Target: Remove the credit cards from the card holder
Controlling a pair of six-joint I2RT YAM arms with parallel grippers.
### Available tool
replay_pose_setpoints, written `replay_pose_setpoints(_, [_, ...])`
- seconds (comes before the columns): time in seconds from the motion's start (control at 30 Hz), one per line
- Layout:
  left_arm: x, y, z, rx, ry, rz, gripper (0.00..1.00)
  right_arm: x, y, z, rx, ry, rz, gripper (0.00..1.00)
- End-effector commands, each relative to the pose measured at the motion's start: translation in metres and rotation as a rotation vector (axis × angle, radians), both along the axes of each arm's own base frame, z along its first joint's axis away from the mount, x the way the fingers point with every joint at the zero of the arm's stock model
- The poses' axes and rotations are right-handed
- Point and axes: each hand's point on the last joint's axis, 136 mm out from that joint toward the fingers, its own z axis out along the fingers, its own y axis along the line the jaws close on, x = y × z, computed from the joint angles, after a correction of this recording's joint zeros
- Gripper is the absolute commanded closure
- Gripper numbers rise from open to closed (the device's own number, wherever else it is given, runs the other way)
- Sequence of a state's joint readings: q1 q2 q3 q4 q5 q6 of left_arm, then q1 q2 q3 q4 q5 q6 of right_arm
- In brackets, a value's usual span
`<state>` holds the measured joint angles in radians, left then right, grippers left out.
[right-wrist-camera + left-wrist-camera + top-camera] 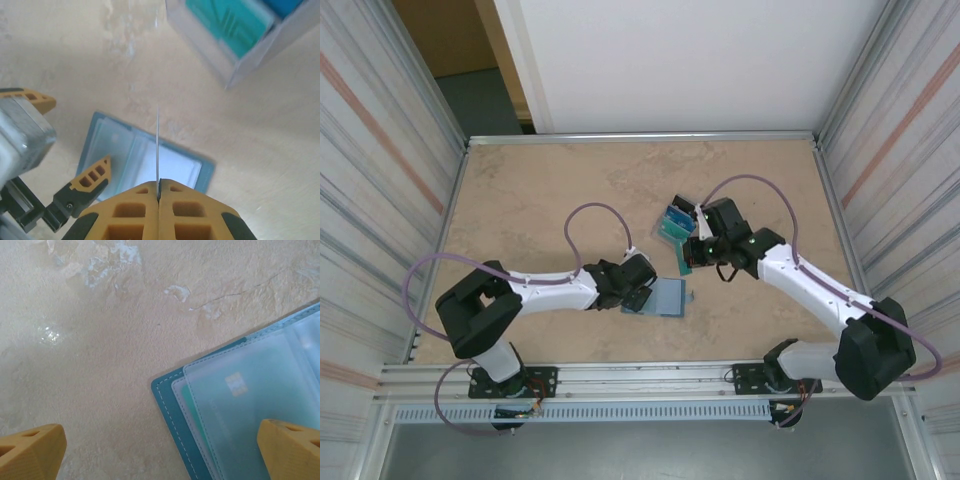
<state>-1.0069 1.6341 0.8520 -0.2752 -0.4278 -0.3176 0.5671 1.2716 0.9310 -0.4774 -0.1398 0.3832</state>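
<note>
The thin card will go outward over the clear plastic box next in my right gripper. Then my right gripper will release it beside the matching teal cards.
The card holder [667, 298] lies open on the table, its clear inner sleeves facing up. In the left wrist view its teal stitched corner [170, 405] shows, with a teal card [192, 407] and a chip card [237, 390] still inside the sleeves. My left gripper [642, 292] is open and straddles that corner [160, 450], one finger [292, 450] over the sleeves. My right gripper [692, 254] is shut [159, 186] on a thin card [158, 145], seen edge-on above the holder [145, 160].
A clear plastic box [672, 224] holding teal and blue cards [230, 22] stands just behind the right gripper. Metal rails and corrugated walls [380, 200] close in the table on three sides. Bare tabletop [540, 190] lies at the back left.
</note>
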Motion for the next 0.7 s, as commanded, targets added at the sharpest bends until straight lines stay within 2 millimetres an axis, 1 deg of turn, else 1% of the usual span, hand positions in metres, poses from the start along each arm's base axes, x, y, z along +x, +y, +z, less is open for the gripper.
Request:
replay_pose_setpoints(0.0, [0.001,0.014,-0.003,0.042,-0.010,0.002,0.01,0.024,-0.013,0.014,-0.161,-0.122,0.075,1.00])
replay_pose_setpoints(0.1, [0.002,0.015,-0.004,0.043,-0.010,0.006,0.01,0.044,-0.008,0.020,-0.218,-0.179,0.145,1.00])
replay_pose_setpoints(0.27, [-0.001,0.013,0.002,0.010,-0.005,0.011,0.01,0.076,-0.002,0.014,-0.355,-0.248,0.258,1.00])
replay_pose_setpoints(0.37, [-0.004,0.011,0.007,-0.024,-0.004,0.018,0.01,0.091,0.004,0.007,-0.403,-0.260,0.317,1.00])
replay_pose_setpoints(0.5, [-0.008,0.008,0.018,-0.074,-0.010,0.026,0.01,0.101,0.014,-0.005,-0.407,-0.242,0.378,1.00])
replay_pose_setpoints(0.67, [-0.009,0.012,0.030,-0.114,-0.027,0.054,0.01,0.109,0.017,-0.021,-0.421,-0.195,0.411,1.00])
